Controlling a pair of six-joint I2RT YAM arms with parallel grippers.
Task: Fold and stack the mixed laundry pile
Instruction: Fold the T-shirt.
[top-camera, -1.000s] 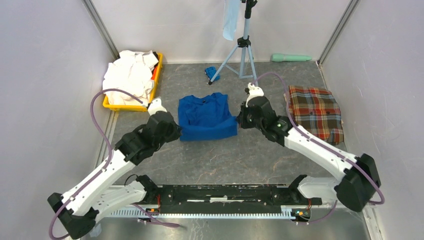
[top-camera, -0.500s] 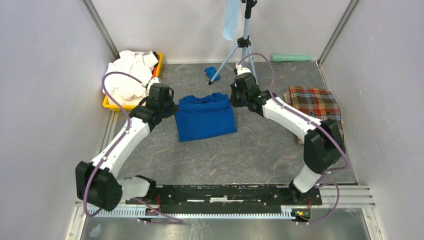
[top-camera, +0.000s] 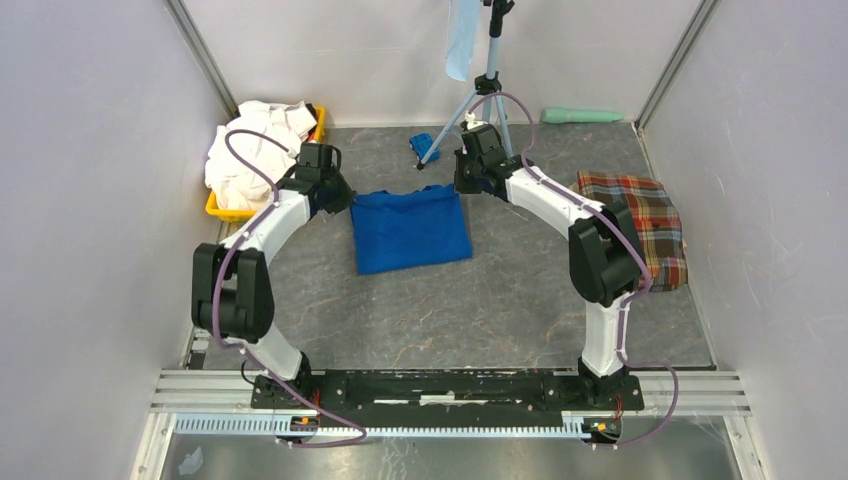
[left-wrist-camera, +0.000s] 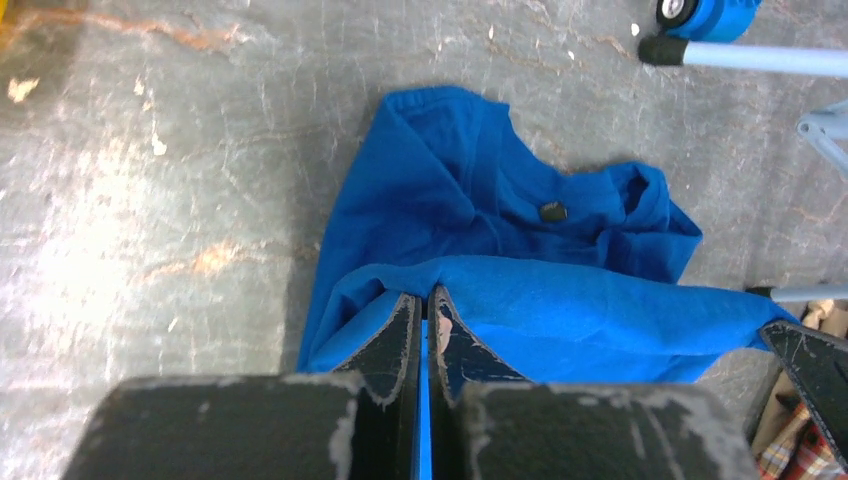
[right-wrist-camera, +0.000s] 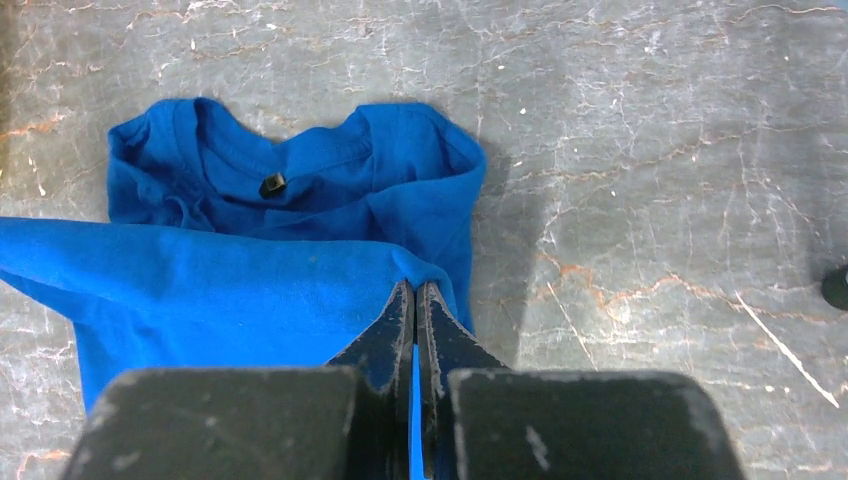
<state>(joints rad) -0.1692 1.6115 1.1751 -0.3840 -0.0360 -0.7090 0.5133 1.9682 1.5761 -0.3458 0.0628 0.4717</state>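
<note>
My left gripper still has the folded hem raised short of the collar, and next it will lower it, move it outward onto the collar end (top-camera: 366, 194) (left-wrist-camera: 428, 142) and open.
The royal-blue T-shirt (top-camera: 410, 230) lies mid-table, its lower part doubled over toward the collar. My left gripper (top-camera: 345, 200) is shut on the folded hem at the shirt's far left corner. My right gripper (top-camera: 462, 185) is shut on the far right corner. In the left wrist view the left gripper (left-wrist-camera: 427, 295) pinches blue fabric, with the T-shirt's collar end (left-wrist-camera: 470, 190) beyond it. The right gripper (right-wrist-camera: 415, 288) likewise pinches the T-shirt (right-wrist-camera: 230, 290). White shirts (top-camera: 255, 150) are heaped in a yellow tray (top-camera: 222, 211). A folded red-green plaid cloth (top-camera: 635, 215) lies at the right.
A tripod (top-camera: 487, 95) stands at the back centre, a narrow pale-blue cloth (top-camera: 462, 35) hanging from it. A small bright-blue object (top-camera: 421, 145) sits by its foot. A pale green cylinder (top-camera: 582, 115) lies along the back wall. Grey walls close in both sides.
Both arms have stretched toward the back, carrying the shirt's near hem over its body toward the collar. The shirt now lies shorter, doubled over.
</note>
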